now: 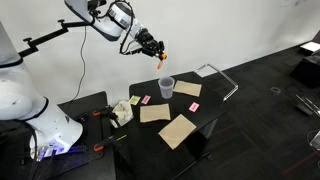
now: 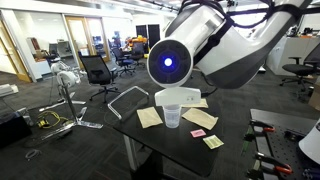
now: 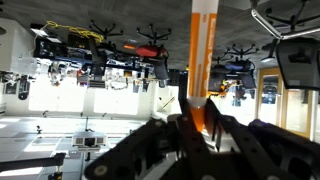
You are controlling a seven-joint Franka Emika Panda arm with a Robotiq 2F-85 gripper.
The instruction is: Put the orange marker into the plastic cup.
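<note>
My gripper brings the marker's hanging end down into the plastic cup's opening [image 1: 166, 80] next and releases it there, since the marker still hangs above the plastic cup's rim.
The orange marker [image 3: 203, 60] stands up between my gripper's [image 3: 201, 112] two black fingers in the wrist view; the fingers are shut on its lower end. In an exterior view the gripper [image 1: 157, 52] holds the marker [image 1: 162, 59] in the air, above and a little to the left of the translucent plastic cup [image 1: 166, 87], which stands upright on the black table [image 1: 205, 108]. The cup also shows in an exterior view [image 2: 171, 114], just below the arm's big round joint. The marker is hidden there.
Tan paper sheets [image 1: 178, 130] and small pink paper squares [image 1: 194, 105] lie on the table around the cup. A yellowish crumpled thing [image 1: 122, 112] sits at the table's left end. A metal frame [image 1: 226, 78] lies beyond. Office chairs [image 2: 97, 71] stand on the floor.
</note>
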